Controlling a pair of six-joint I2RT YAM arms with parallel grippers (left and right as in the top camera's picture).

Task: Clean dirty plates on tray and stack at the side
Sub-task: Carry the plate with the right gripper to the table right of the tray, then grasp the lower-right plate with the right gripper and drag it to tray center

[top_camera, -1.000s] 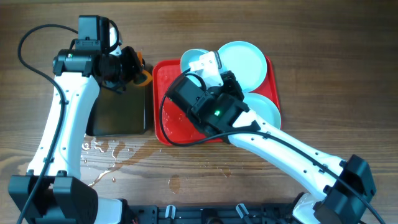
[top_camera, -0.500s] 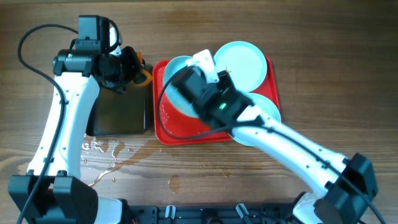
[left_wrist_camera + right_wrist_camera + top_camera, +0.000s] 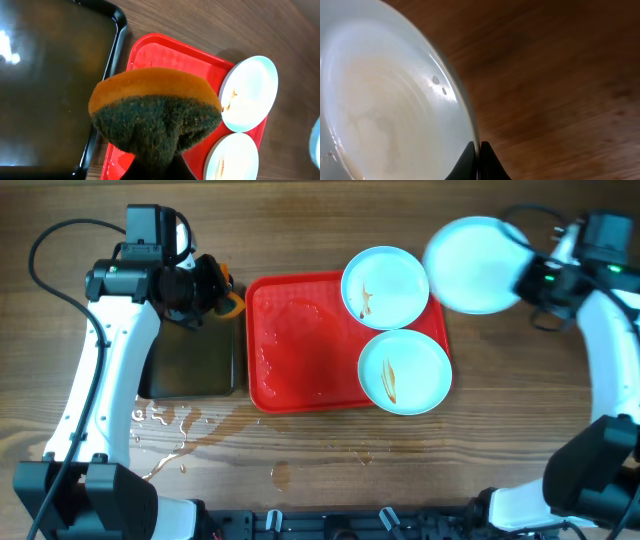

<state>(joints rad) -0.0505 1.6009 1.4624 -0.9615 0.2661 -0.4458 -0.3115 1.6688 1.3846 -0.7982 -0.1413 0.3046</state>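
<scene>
My right gripper moves the third plate farther from the red tray (image 3: 300, 340) next, then down onto the wooden table beside the tray.
The red tray (image 3: 300, 340) holds two dirty plates on its right side, one at the back (image 3: 386, 286) and one at the front (image 3: 405, 372), both with brown smears. They also show in the left wrist view, the back one (image 3: 249, 93) and the front one (image 3: 232, 160). My right gripper (image 3: 528, 280) is shut on the rim of a third plate (image 3: 473, 264) and holds it in the air to the right of the tray; the plate (image 3: 380, 120) fills the left half of the right wrist view, wet and faintly streaked. My left gripper (image 3: 205, 285) is shut on an orange and green sponge (image 3: 155, 115) over the gap between the two trays.
A black tray (image 3: 190, 360) lies left of the red tray, under my left gripper. Water drops (image 3: 170, 430) lie on the wooden table in front of it.
My right arm has lifted one plate off the red tray and swung it far to the right, off the tray. My left arm and the sponge have not moved.
</scene>
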